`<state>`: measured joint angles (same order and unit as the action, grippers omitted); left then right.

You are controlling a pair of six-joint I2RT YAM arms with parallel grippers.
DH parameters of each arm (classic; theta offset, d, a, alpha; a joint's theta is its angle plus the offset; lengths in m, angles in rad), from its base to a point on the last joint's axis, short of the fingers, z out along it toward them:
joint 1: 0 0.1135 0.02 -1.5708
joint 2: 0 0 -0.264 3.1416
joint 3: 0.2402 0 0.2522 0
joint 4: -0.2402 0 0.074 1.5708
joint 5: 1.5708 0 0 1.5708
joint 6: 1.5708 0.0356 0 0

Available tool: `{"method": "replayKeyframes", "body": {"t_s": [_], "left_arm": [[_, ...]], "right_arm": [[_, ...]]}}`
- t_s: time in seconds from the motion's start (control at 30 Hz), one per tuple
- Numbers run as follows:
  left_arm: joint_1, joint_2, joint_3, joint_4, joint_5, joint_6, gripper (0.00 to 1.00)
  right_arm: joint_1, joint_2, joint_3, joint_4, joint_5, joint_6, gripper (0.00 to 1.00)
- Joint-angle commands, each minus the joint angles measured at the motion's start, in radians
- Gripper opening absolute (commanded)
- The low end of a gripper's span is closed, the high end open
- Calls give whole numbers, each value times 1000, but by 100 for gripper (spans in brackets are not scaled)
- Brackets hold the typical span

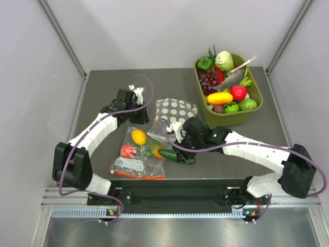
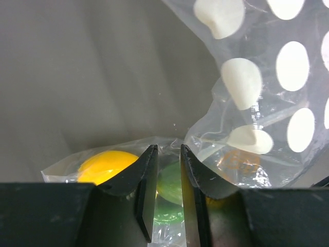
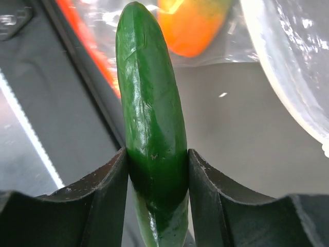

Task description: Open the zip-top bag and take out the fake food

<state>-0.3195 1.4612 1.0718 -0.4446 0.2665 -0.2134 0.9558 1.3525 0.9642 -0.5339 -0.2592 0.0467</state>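
Next, my right gripper moves up, outward, then down inside the olive bin's side by the red apple to release the cucumber (image 1: 177, 156). Other produce lies there.
The polka-dot zip-top bag (image 1: 176, 109) lies mid-table; in the left wrist view (image 2: 267, 92) it rises to the right of my fingers. My left gripper (image 1: 140, 117) is at its left edge, jaws nearly closed with clear film between them (image 2: 167, 154). My right gripper (image 1: 181, 149) is shut on the dark green cucumber (image 1: 177, 156), held across its middle (image 3: 151, 128) just above the table's near edge. The yellow-orange mango (image 1: 156, 149) lies beside the cucumber under clear film (image 3: 193, 25); an orange shape shows through the dotted bag (image 2: 239, 162).
A plain clear bag with a red-orange zip strip (image 1: 136, 167) holds small round yellow (image 1: 139, 136) and red (image 1: 127, 150) fruits, in front of the left gripper. An olive bin (image 1: 255, 110) of toy produce stands at the back right.
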Motion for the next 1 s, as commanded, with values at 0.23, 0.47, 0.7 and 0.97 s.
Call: {"method": "replayKeyframes", "body": {"t_s": [0.23,0.47,0.7,0.97], "left_arm": [[10,-169,11,46,-116,43,44],[17,-327,-18,101,-240,46,54],[23,-383,33,83,-328,58,65],[22,-389,70,92,-309,80,71]], "right_arm": [[-12,-165,188,-37,63,-11,24],[-271,-135,336,-15,74,-39,24],[-602,-38,461,21,115,-91,24],[-810,115,597,48,225,-156,26]]}}
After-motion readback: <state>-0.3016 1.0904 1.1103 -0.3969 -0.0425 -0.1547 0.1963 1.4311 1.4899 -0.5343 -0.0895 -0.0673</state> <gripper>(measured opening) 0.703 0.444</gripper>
